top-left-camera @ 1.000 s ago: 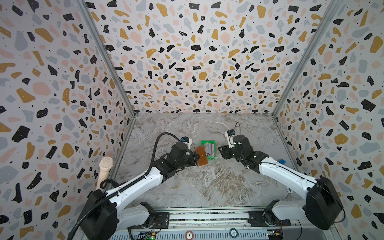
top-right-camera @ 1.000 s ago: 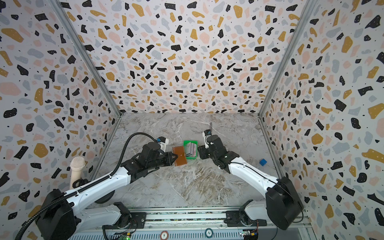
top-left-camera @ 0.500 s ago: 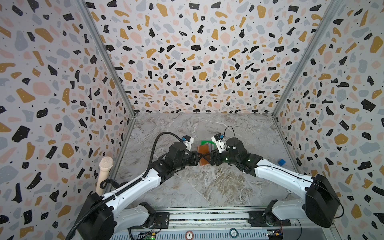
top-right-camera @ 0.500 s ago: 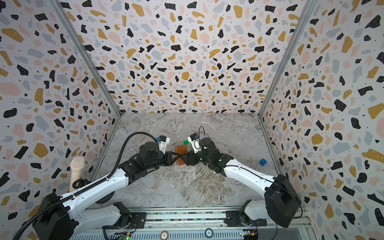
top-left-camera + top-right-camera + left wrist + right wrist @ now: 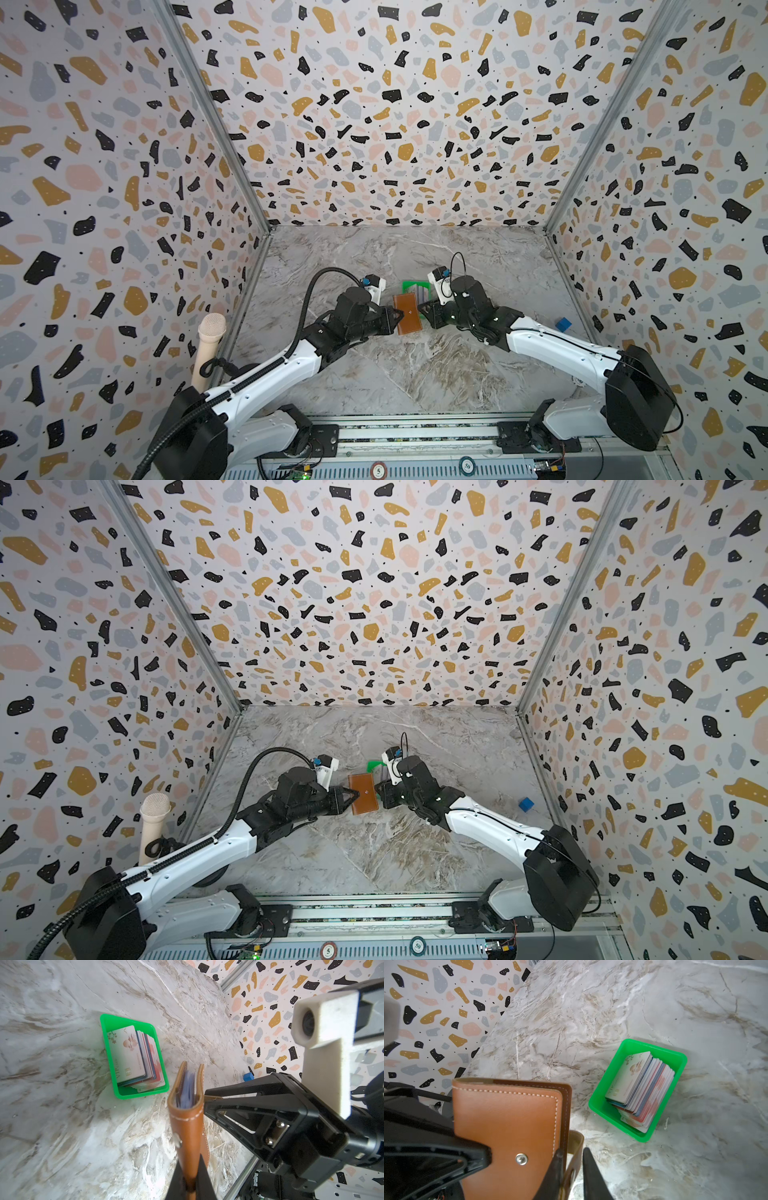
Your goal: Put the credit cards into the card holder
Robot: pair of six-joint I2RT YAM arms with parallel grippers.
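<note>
Next, my left gripper brings the lifted card holder back toward my base and down onto the bare, clear marble below and releases it.
The tan-brown card holder (image 5: pixel 406 313) (image 5: pixel 364 793) is lifted off the marble, folded closed, with bluish sleeves showing at its open end (image 5: pixel 185 1093). My left gripper (image 5: pixel 398 316) (image 5: pixel 190 1169) is shut on its spine edge. My right gripper (image 5: pixel 420 309) (image 5: pixel 572 1157) is at the opposite edge, its jaws drawn close around the curled snap strap (image 5: pixel 576 1140). The stud (image 5: pixel 521 1159) on the cover is bare. The credit cards (image 5: pixel 131 1055) (image 5: pixel 639 1088) lie fanned in a stack in the green tray (image 5: pixel 108 1022) (image 5: pixel 591 1105), just behind the holder.
A small blue cube (image 5: pixel 563 324) (image 5: pixel 526 804) sits near the right wall. A beige foam-tipped microphone (image 5: pixel 210 336) stands in front of the left wall. Speckled walls close in three sides, and both arms meet at mid-floor.
My right gripper moved from beside the green tray to the holder's free edge, opened wider, then closed around the snap strap. The left gripper kept its hold.
</note>
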